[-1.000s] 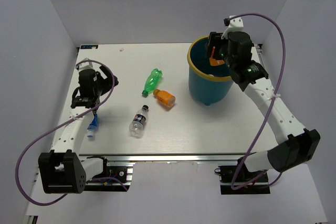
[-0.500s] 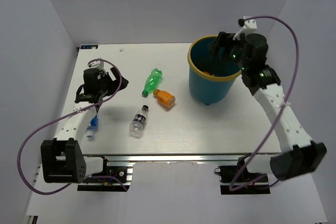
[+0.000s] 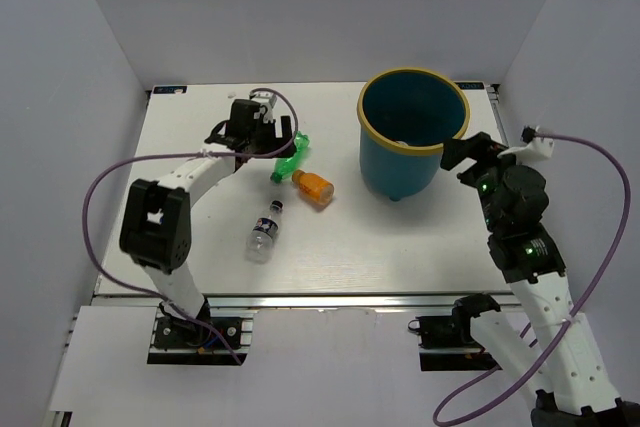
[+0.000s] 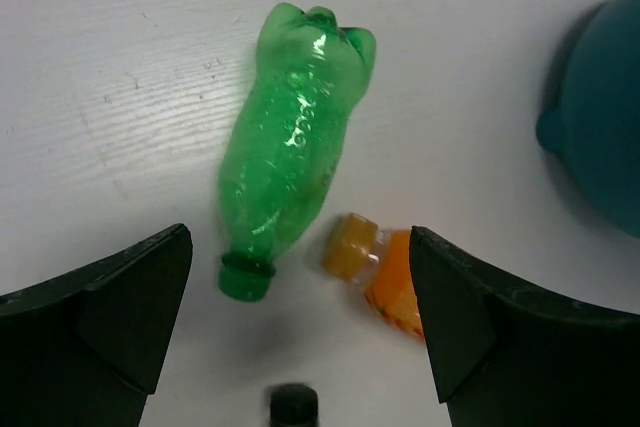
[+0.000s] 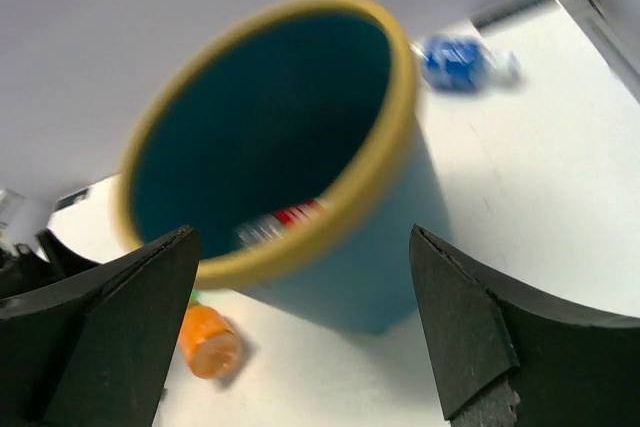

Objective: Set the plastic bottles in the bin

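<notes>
My left gripper will move down and across next, onto the green bottle's middle, because that is below my gripper and to its right in the top view.
The bin, teal with a yellow rim, stands at the back right. A red-labelled bottle lies inside it. On the table lie a green bottle, an orange bottle and a clear bottle with a dark label. My left gripper is open and empty just left of the green bottle. In the left wrist view the green bottle and the orange bottle lie ahead between the fingers. My right gripper is open and empty beside the bin's right wall.
A blurred blue and clear object, like a blue-labelled bottle, lies on the table beyond the bin. The dark cap of the clear bottle shows at the bottom of the left wrist view. Grey walls enclose the table.
My left arm swung from the table's left side to the green bottle. My right arm let the orange bottle go into the bin, then drew back to the bin's right side.
</notes>
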